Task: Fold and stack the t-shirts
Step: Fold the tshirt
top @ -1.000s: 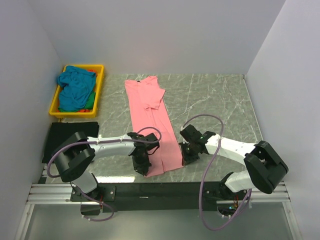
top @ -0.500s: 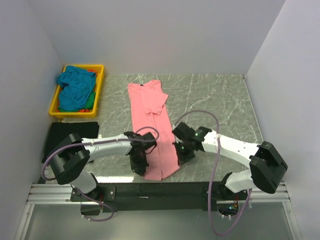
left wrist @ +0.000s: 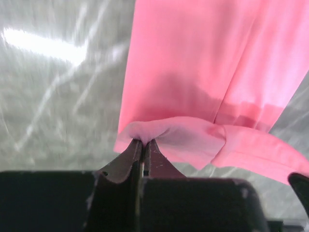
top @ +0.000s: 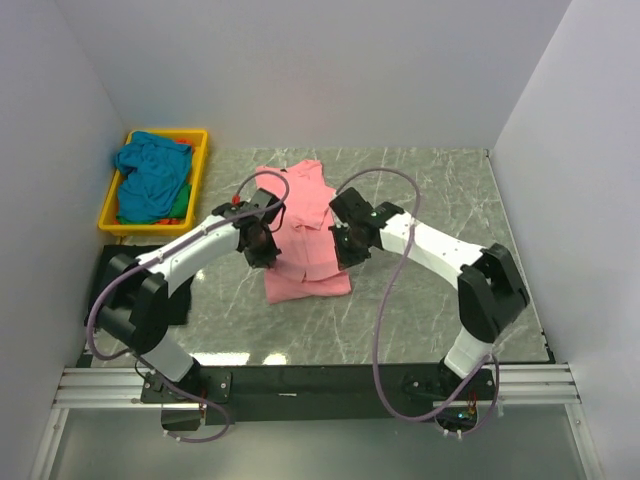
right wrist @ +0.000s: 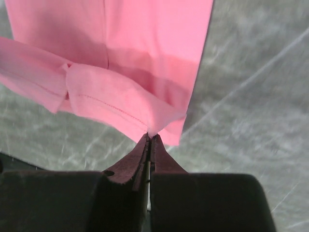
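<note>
I will move my left gripper outward and down next. Then I will lay the hem corner, which is still above the lower pink layer, on the shirt's side edge.
The salmon pink t-shirt [top: 312, 215] lies in the middle of the table, its near part lifted and doubled back over the rest. My left gripper [top: 263, 246] is shut on the shirt's left hem corner [left wrist: 145, 131]. My right gripper [top: 346, 247] is shut on the right hem corner [right wrist: 153, 126]. Both wrist views show the pinched hem hanging above the lower layer of pink cloth [left wrist: 193, 58] [right wrist: 149, 34]. A teal blue t-shirt [top: 150, 172] is heaped in the yellow tray [top: 199, 170], with a bit of green shirt [top: 180, 208] under it.
The tray stands at the table's back left corner, against the left wall. A black cloth [top: 112, 268] lies on the left, near the left arm. Grey marble tabletop [top: 440, 190] stretches to the right, with white walls on three sides.
Both grippers have carried the pink shirt's near hem up and away from the table's near edge toward the back, doubling the shirt over. The left gripper's jaws closed fully on the hem.
</note>
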You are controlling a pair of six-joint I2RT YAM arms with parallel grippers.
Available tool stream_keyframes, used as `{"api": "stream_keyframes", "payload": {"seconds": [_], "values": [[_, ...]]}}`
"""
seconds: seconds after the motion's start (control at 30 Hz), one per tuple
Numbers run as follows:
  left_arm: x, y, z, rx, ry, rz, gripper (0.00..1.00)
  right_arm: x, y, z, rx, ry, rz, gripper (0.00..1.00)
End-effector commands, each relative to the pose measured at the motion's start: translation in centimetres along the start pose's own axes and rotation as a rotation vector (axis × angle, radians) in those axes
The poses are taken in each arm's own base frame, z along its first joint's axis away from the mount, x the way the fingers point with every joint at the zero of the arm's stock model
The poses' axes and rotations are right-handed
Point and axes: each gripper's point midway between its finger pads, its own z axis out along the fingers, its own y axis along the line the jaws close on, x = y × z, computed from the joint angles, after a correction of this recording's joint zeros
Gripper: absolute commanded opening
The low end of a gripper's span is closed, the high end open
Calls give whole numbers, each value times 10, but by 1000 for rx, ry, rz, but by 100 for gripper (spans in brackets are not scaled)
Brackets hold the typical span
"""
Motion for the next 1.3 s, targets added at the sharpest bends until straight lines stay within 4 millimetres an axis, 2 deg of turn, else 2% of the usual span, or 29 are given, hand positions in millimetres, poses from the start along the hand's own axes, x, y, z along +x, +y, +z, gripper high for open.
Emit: {"api": "stream_keyframes", "payload": {"seconds": [0.0, 0.13, 0.43, 0.7, 0.93, 1.0, 1.1, 1.13, 1.17, 1.23, 1.27], "values": [[-43, -6, 5, -19, -131, 72, 1, -40, -1, 1, 21, -91, -23, 0], [-64, -13, 15, -6, -176, 80, 1, -65, -5, 11, 32, -129, -21, 0], [-88, -7, 39, -10, -205, 56, 1, -96, -17, 26, 37, -166, 7, 0], [-105, -13, 58, 8, -253, 73, 1, -104, -28, 47, 47, -174, 39, 0], [-105, -8, 73, -24, -258, 65, 3, -103, -36, 66, 60, -167, 54, 1], [-104, -4, 75, -35, -261, 59, 8, -104, -36, 69, 60, -167, 53, 3], [-105, -4, 73, -39, -267, 50, 21, -105, -37, 72, 63, -165, 59, 14], [-106, -3, 71, -43, -271, 47, 24, -105, -36, 70, 58, -166, 60, 22], [-109, -5, 66, -35, -280, 46, 29, -106, -35, 69, 56, -169, 63, 25], [-111, -7, 58, -28, -289, 42, 33, -110, -33, 60, 49, -191, 67, 31], [-115, -9, 49, -11, -306, 37, 36, -111, -33, 56, 47, -200, 70, 32]]}}
